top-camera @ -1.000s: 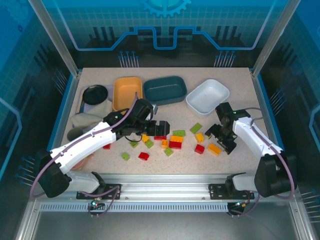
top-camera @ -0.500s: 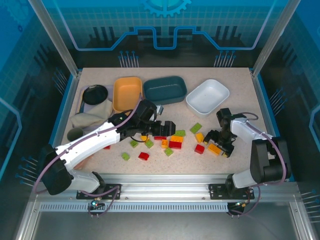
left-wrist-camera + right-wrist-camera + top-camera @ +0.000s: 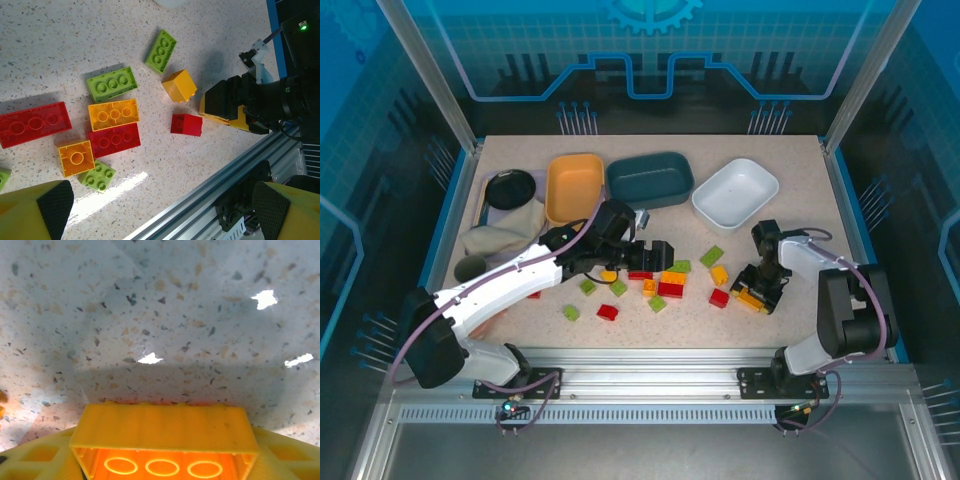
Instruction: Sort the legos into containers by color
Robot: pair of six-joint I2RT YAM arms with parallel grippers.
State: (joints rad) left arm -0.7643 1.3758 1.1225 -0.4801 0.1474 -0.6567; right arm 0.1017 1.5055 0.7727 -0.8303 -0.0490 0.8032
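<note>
The white tub [image 3: 735, 192] is empty. I should next lift the orange brick in my right gripper, carry it outward over the tub, lower it and let it go.
Red, green and orange legos lie scattered mid-table, among them a red brick [image 3: 671, 289], a green one [image 3: 711, 255] and a small red one [image 3: 719, 298]. At the back stand the containers: a yellow-orange tub [image 3: 574, 185], a dark teal tub [image 3: 650, 178] and a white tub [image 3: 735, 192]. My left gripper [image 3: 655, 255] [image 3: 162, 205] hovers open above the cluster, over a long red brick [image 3: 32, 124], an orange one [image 3: 114, 113] and a green one [image 3: 111, 84]. My right gripper [image 3: 760, 290] [image 3: 162, 460] is shut on an orange brick [image 3: 162, 427] down at the tabletop, its hollow underside facing the camera.
A black round bowl [image 3: 510, 188] and a grey cloth [image 3: 505, 235] sit at the back left, beside the yellow-orange tub. An aluminium rail [image 3: 640, 360] runs along the near edge. The right gripper body [image 3: 240, 97] shows in the left wrist view, close to a yellow cube [image 3: 179, 85].
My right gripper moved in and down over the orange brick and its jaws closed on it. My left gripper shifted slightly right over the cluster and stayed open.
</note>
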